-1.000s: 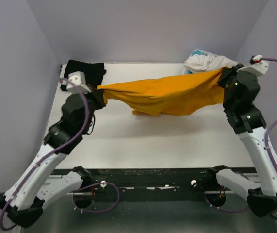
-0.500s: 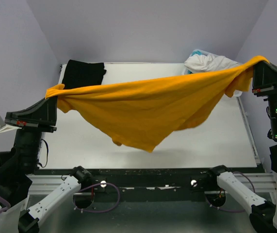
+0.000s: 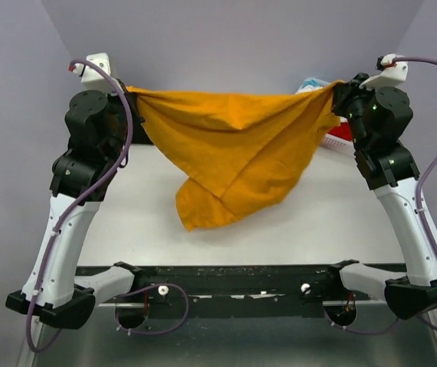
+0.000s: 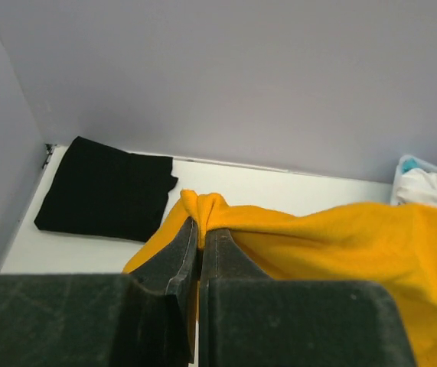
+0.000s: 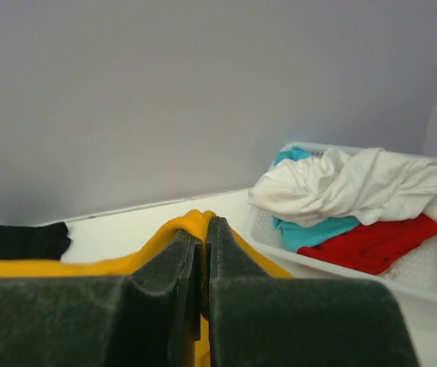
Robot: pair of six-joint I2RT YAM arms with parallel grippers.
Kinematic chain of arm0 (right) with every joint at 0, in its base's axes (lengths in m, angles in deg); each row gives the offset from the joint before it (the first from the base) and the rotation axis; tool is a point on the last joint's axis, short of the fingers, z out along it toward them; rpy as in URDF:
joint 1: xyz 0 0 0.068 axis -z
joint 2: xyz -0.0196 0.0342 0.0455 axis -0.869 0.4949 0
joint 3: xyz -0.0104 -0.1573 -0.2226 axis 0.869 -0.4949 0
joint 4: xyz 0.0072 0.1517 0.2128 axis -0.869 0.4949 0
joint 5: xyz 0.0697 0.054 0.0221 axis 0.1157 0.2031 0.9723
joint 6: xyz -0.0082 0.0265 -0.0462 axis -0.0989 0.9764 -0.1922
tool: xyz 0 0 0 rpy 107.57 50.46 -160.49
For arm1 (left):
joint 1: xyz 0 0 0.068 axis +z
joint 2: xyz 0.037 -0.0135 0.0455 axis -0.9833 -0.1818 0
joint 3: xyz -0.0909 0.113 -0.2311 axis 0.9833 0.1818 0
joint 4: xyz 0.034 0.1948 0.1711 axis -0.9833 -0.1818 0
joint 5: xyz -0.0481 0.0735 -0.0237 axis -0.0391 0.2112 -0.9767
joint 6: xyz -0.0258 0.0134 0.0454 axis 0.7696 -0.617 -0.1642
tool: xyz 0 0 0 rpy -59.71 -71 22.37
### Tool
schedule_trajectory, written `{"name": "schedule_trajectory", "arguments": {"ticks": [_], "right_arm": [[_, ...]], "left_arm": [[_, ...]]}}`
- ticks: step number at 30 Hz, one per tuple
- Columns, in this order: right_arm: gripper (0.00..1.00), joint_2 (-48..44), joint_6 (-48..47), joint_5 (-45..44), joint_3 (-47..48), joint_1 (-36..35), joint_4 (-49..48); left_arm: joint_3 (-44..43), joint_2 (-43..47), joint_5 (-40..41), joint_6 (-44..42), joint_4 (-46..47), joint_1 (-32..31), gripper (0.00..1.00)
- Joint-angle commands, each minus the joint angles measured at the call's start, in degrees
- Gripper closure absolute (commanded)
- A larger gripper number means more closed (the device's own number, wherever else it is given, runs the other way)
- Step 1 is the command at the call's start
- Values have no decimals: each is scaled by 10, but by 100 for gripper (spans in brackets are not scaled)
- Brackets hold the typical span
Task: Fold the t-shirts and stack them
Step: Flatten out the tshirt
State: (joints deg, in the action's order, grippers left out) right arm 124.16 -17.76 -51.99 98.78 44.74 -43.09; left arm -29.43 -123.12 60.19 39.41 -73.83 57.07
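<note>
The mustard-orange t-shirt (image 3: 233, 145) is still hanging in the air, so the robot's left gripper next needs to go down to the bare tabletop beside the folded black t-shirt and let go of the mustard-orange t-shirt's edge.
The mustard-orange t-shirt (image 3: 233, 145) hangs in the air, stretched between both grippers high over the table, its lower end drooping to a point near the table's middle. My left gripper (image 3: 130, 90) is shut on its left edge; the cloth bunches at the fingertips in the left wrist view (image 4: 200, 218). My right gripper (image 3: 339, 88) is shut on its right edge, as the right wrist view (image 5: 203, 222) shows. A folded black t-shirt (image 4: 105, 187) lies flat at the far left corner. White (image 5: 356, 183), teal (image 5: 314, 229) and red (image 5: 371, 243) t-shirts lie in the basket.
A white lattice basket (image 5: 425, 279) stands at the far right corner of the white table (image 3: 126, 222). Grey walls close in the back and both sides. The dark rail with the arm bases runs along the near edge.
Both arms have swung down and back toward the far wall, lowering the orange shirt from a higher wide spread. The shirt's lower part has folded inward.
</note>
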Motion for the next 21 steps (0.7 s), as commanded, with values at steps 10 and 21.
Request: {"name": "schedule_trajectory", "arguments": {"ticks": [10, 21], "right_arm": [[99, -108, 27, 7, -220, 0, 55], [88, -14, 53, -49, -313, 0, 89]], "left_arm": [[176, 45, -114, 61, -41, 109, 100], [129, -208, -115, 80, -42, 135, 100]]}}
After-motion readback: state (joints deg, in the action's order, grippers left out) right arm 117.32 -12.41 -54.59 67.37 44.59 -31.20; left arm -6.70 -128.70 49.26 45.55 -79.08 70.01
